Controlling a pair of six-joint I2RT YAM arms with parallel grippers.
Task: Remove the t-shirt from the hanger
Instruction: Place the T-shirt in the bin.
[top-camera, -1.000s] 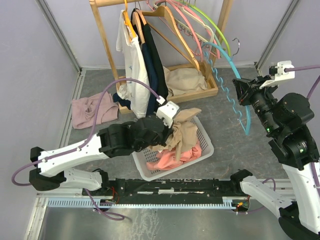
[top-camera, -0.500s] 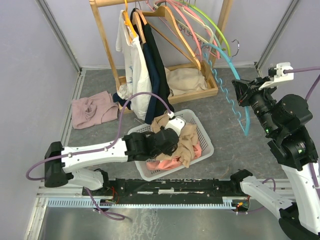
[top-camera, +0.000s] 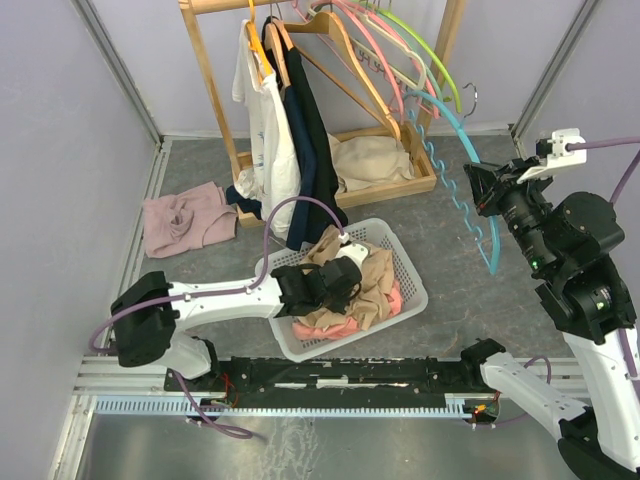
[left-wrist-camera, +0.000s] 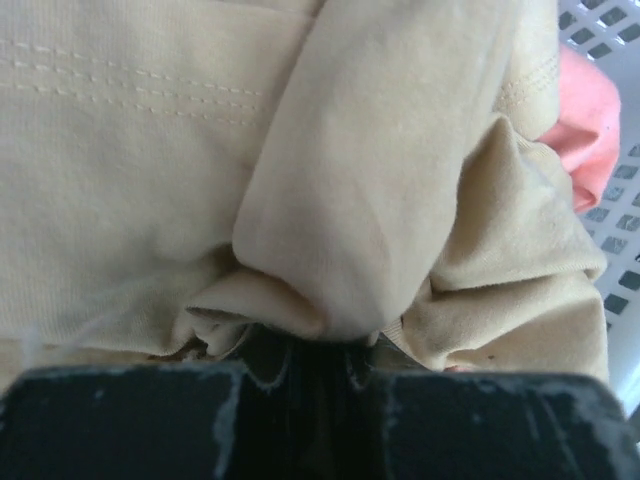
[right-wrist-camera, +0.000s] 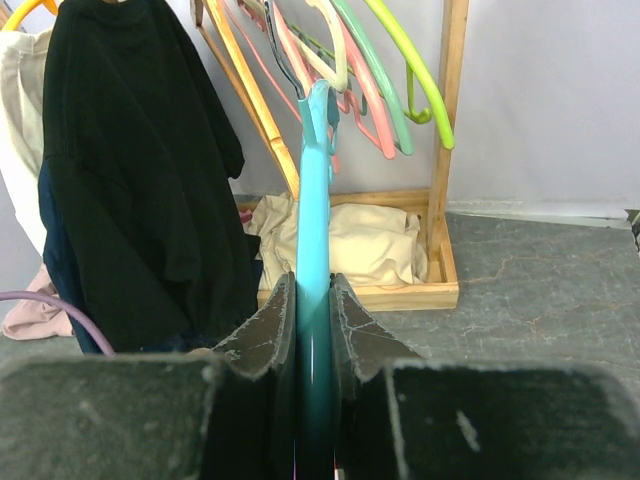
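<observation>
The basket's side nearest the hanger is right of my left gripper in the top view, so I will edge toward it and release the t-shirt's fold, already inside.
The beige t-shirt (top-camera: 368, 283) lies bunched in the white basket (top-camera: 412, 288), off the hanger. My left gripper (top-camera: 343, 281) is down in the basket, shut on a fold of it. In the left wrist view the t-shirt (left-wrist-camera: 380, 180) fills the frame and its cloth is pinched at my left gripper (left-wrist-camera: 315, 345). The bare teal hanger (top-camera: 470, 195) hangs in the air at the right, hook up near the rack. My right gripper (top-camera: 480, 188) is shut on it. In the right wrist view the hanger (right-wrist-camera: 313, 200) runs up between the closed fingers of my right gripper (right-wrist-camera: 313, 300).
A wooden rack (top-camera: 215, 90) at the back holds white, navy and black shirts (top-camera: 290, 130) and several bare hangers (top-camera: 400, 50). Cream cloth (top-camera: 370, 160) lies in its base. Pink cloth (top-camera: 185, 220) lies on the floor at left, and a pink garment (left-wrist-camera: 590, 110) in the basket.
My left arm has come down and stretched out low, carrying the beige t-shirt down into the basket. The right gripper and the teal hanger have hardly moved.
</observation>
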